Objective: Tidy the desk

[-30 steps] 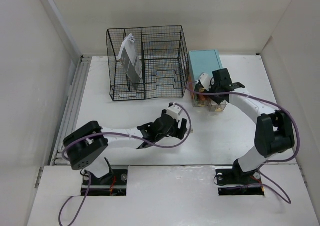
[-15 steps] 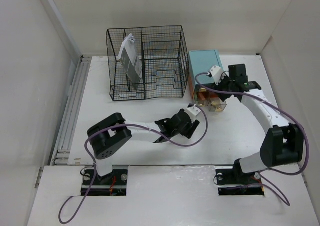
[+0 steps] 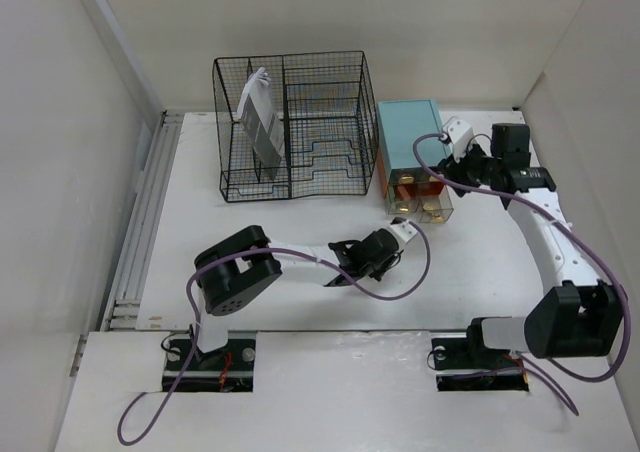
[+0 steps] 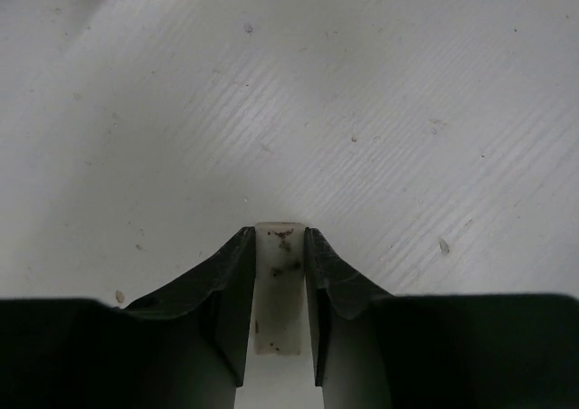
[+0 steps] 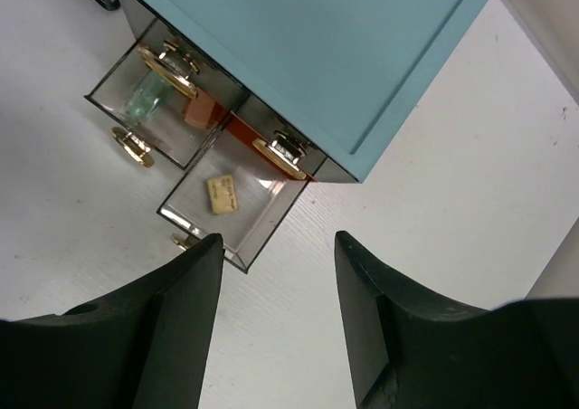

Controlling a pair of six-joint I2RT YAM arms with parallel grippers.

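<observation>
The left gripper lifts the block over the block's drawer (image 3: pixel 434 209) next and releases, since that drawer stands open outward of the gripper and to its right in the top view.
On the white desk (image 3: pixel 290 227), my left gripper (image 3: pixel 372 257) reaches low to the centre front. The left wrist view shows the gripper (image 4: pixel 279 237) shut on a small white block (image 4: pixel 279 291) with dark specks; both jaws press its sides, and it rests on the desk (image 4: pixel 362 110). My right gripper (image 3: pixel 465 167) hovers open to the right of the teal drawer box (image 3: pixel 410 132). In the right wrist view the right gripper (image 5: pixel 276 242) is empty above bare desk (image 5: pixel 434 201).
The teal drawer box (image 5: pixel 308 47) has two clear drawers pulled out: one holds a small yellowish tile (image 5: pixel 223 194), the other a greenish item (image 5: pixel 149 97). A black wire organizer (image 3: pixel 295 122) at the back holds a grey packet (image 3: pixel 262 122). White walls enclose the desk.
My left arm stretched rightward along the desk front and its jaws closed onto the white block. My right gripper drew back from the drawers toward the right.
</observation>
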